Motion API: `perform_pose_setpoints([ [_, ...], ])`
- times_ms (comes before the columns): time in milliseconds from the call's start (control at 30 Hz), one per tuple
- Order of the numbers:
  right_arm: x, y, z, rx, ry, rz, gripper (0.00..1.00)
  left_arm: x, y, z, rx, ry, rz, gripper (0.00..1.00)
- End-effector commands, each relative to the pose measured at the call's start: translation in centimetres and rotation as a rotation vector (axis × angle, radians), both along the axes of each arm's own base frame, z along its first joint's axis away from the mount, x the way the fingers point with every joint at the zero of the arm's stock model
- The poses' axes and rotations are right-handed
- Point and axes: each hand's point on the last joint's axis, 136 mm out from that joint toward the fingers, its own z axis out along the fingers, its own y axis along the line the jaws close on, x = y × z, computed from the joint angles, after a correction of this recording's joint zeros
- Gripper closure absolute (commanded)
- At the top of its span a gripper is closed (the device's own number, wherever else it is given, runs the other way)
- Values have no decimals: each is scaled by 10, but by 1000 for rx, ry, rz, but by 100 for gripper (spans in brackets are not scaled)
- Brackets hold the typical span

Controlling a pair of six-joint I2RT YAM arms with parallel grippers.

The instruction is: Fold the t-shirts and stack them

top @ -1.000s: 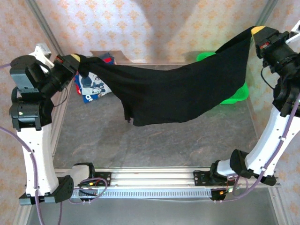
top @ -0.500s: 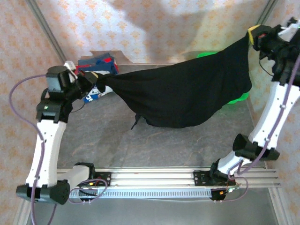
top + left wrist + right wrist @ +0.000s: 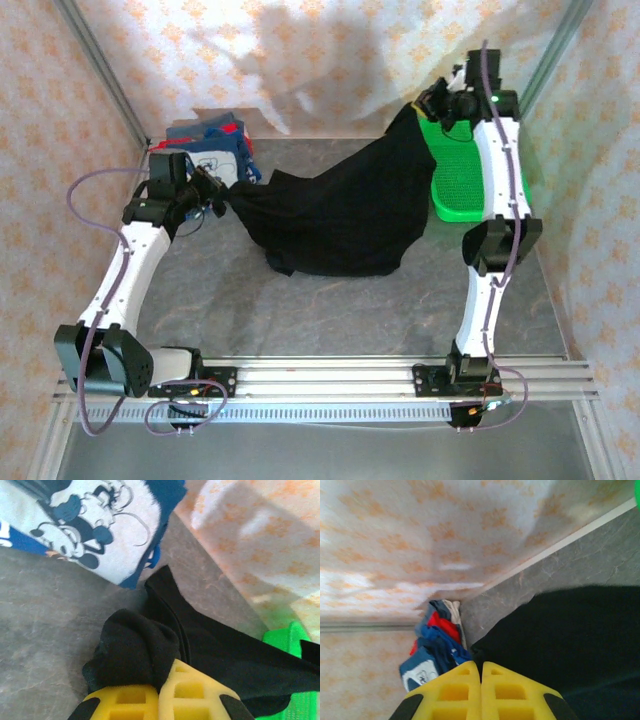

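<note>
Next, my left gripper draws back from the navy t-shirt over the bare grey table and releases the bunched corner there, since that spot is clear of other shirts.
The large black t-shirt point(image 3: 340, 215) hangs between both grippers, its lower part draped on the grey table. My left gripper point(image 3: 218, 190) is shut on a bunched corner at the shirt's left end, where black cloth point(image 3: 132, 650) bulges out over the yellow pads point(image 3: 125, 700) of the left gripper point(image 3: 161, 680). My right gripper point(image 3: 428, 106) is raised at the back right, shut on the shirt's other corner. From that wrist, the right gripper point(image 3: 481, 666) pinches the edge of the black t-shirt point(image 3: 565, 640). A navy t-shirt with a white cartoon print point(image 3: 85, 525) lies just beyond the left gripper.
A pile of t-shirts point(image 3: 208, 146), navy, red and grey point(image 3: 436, 642), sits in the back left corner. The green mesh basket point(image 3: 462, 182) stands at the back right, beside the right arm. Patterned walls close in the table point(image 3: 330, 310) at the back and sides.
Both grippers came down with the black t-shirt. It was stretched high across the table; now it sags, its lower part resting on the surface.
</note>
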Motion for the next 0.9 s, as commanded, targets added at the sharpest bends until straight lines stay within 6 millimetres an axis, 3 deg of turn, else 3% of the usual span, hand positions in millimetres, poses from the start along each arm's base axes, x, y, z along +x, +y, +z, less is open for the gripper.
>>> perform_pose_setpoints([
  [0,6,18,-12,-102,-24,39,100,-12,11,-22,0,59,80,100],
  [133,19,58,-47,-143,-15,94,98,-30,25,-55,-12,155,155,100],
  [233,28,88,-62,-145,-30,135,59,-44,45,-76,-8,204,240,100],
  [300,21,105,-57,-138,-39,177,43,-50,54,-87,-44,210,280,100],
  [333,11,112,-54,-146,-34,206,37,-50,55,-90,-71,203,289,99],
  [400,-18,115,-47,-223,-13,253,30,-50,52,-94,-95,199,280,76],
  [467,-60,110,-47,-367,34,317,26,-53,49,-95,-105,208,262,51],
  [567,-127,99,-64,-486,156,406,23,-58,45,-80,-85,177,214,35],
  [667,-179,90,-98,-493,256,433,22,-67,42,-65,-30,179,147,15],
  [767,-215,94,-146,-487,296,469,21,-73,34,-71,-1,236,54,14],
  [867,-236,107,-187,-530,291,543,21,-71,20,-75,27,244,-81,10],
])
